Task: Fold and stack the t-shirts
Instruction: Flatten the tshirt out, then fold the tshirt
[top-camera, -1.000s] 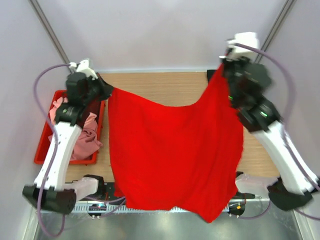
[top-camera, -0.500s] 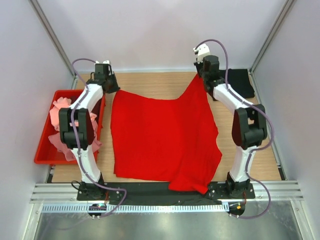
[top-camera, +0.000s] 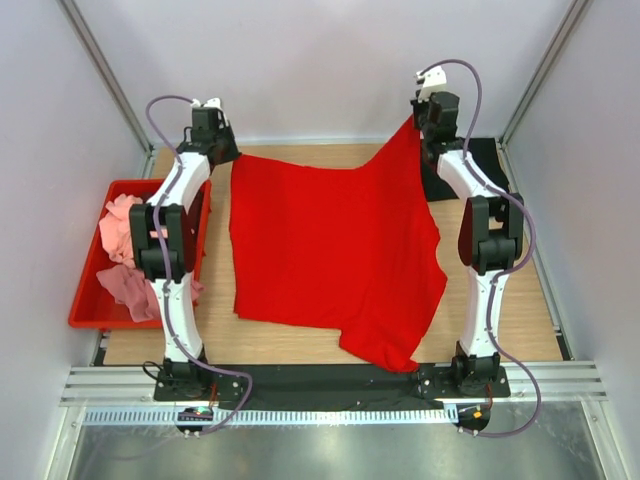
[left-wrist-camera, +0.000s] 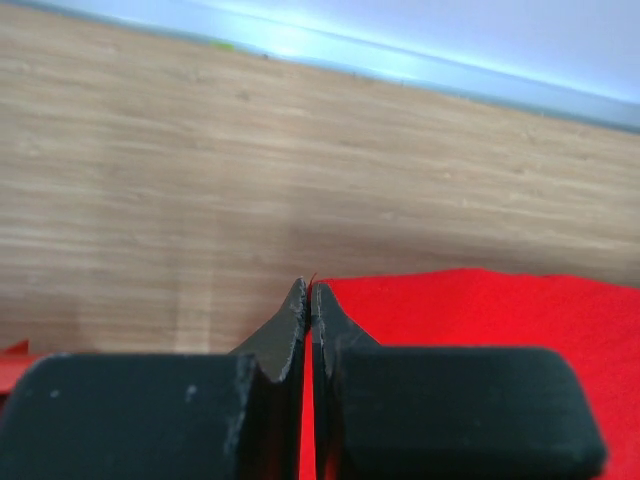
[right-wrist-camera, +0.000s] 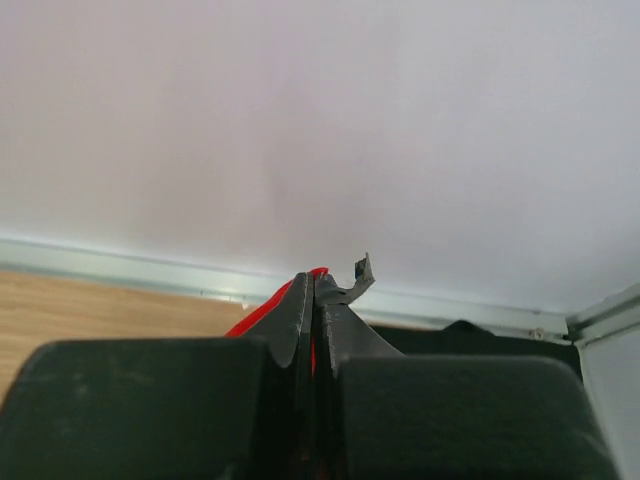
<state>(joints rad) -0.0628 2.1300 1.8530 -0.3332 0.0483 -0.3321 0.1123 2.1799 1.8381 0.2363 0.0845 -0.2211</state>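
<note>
My right gripper should go down and back toward my base, to release the raised corner over the red t-shirt's side edge (top-camera: 428, 236) below the gripper.
A bright red t-shirt (top-camera: 330, 250) lies spread over the wooden table, its near hem bunched at the front edge. My left gripper (top-camera: 228, 158) is shut on its far left corner, low by the table; the left wrist view shows red cloth (left-wrist-camera: 480, 310) pinched between the closed fingers of that gripper (left-wrist-camera: 308, 290). My right gripper (top-camera: 418, 125) is shut on the far right corner and holds it raised, so the cloth slopes up there. In the right wrist view a red edge (right-wrist-camera: 262, 308) sticks out of that gripper's closed tips (right-wrist-camera: 315, 280). A black t-shirt (top-camera: 482, 165) lies at the far right.
A red plastic crate (top-camera: 84, 305) stands at the table's left edge with light pink (top-camera: 120, 222) and dusty rose (top-camera: 128, 288) shirts in it. The back wall is close behind both grippers. The black shirt (right-wrist-camera: 470, 335) shows just right of the right gripper.
Both arms have stretched out toward the far edge and come down. The red t-shirt, which hung in the air between them, now lies on the table.
</note>
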